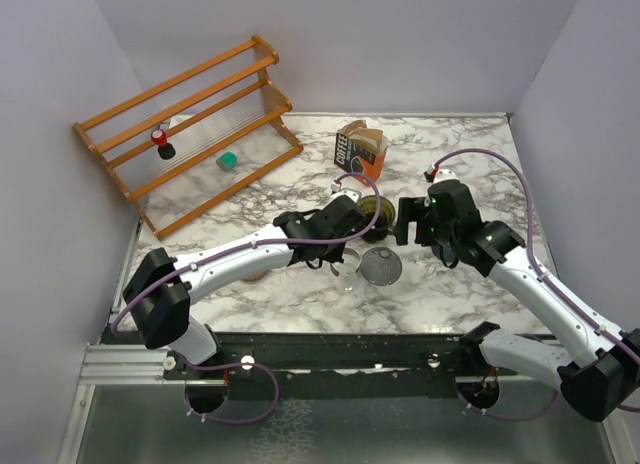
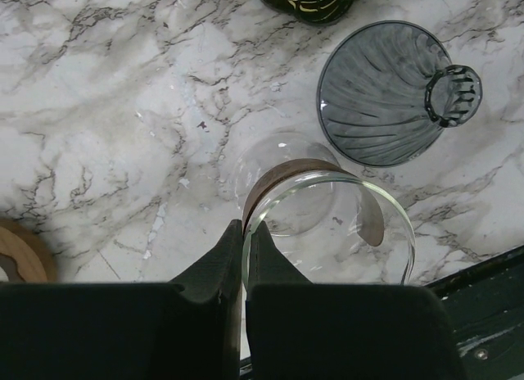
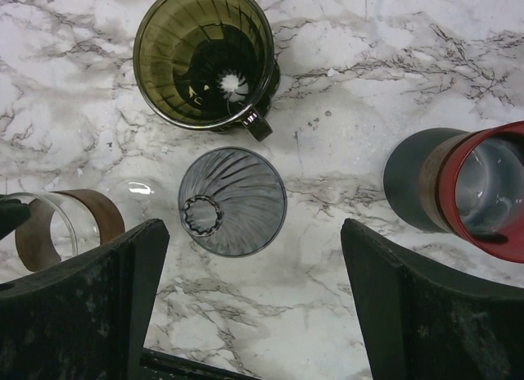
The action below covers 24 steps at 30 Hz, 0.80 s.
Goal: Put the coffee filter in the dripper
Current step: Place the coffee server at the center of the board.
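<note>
My right gripper moves outward next and lowers its open fingers around the olive dripper's rim (image 1: 394, 213) (image 3: 269, 77) beside the handle. The olive dripper's upturned opening leaves that rim bare.
Brown coffee filters stick out of a box (image 1: 360, 147) marked COFFEE at the back of the marble table. An olive dripper (image 3: 205, 56) with a handle stands upright, mouth up (image 1: 378, 211). A smoky grey dripper (image 3: 233, 201) lies upside down in front of it (image 2: 385, 93). My left gripper (image 2: 244, 228) is shut on the rim of a clear glass carafe (image 2: 327, 224) with a brown collar, left of the grey dripper. My right gripper (image 3: 254, 298) hangs open above the table, near the grey dripper, with nothing between its fingers.
A red-rimmed container (image 3: 483, 192) stands to the right of the drippers. A wooden rack (image 1: 190, 134) at the back left holds a red-and-black item (image 1: 162, 142) and a teal item (image 1: 228, 161). A round wooden piece (image 2: 20, 253) lies left of the carafe.
</note>
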Motion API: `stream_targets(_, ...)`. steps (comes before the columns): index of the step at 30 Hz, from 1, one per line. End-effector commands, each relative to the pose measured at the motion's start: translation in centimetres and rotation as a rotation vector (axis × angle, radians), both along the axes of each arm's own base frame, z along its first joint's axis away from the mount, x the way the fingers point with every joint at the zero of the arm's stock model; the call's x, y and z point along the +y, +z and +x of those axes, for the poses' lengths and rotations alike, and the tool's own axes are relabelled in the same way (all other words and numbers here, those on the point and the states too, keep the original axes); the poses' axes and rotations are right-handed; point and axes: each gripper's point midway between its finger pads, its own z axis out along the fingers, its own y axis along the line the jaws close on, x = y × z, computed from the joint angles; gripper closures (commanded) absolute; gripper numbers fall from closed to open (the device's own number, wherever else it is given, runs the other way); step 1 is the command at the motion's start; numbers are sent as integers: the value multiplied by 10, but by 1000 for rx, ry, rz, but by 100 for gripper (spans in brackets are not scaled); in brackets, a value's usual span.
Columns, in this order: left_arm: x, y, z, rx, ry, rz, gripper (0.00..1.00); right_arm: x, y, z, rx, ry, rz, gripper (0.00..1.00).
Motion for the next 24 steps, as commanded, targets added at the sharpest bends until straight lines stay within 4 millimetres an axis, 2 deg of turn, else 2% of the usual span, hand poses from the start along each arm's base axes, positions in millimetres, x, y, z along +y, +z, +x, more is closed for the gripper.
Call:
stream_targets(1,9,13,11,-71,16,49,100,-3,-11,1,28,-27,-20,8)
stream_targets(8,14,2,10,-54,22,82,100,5,-14,13,26,-46,0,8)
stream_targets(12,15,0,9,-53,24,89,100,3,-17,22,25,-95,-12,11)
stream_targets(18,19,1,10,-65,26,97,78,7,-17,34,3,-119,5,13)
stream_targets(24,24,8,12,-87,31,113,66,9,-21,46,8,-147,-17,16)
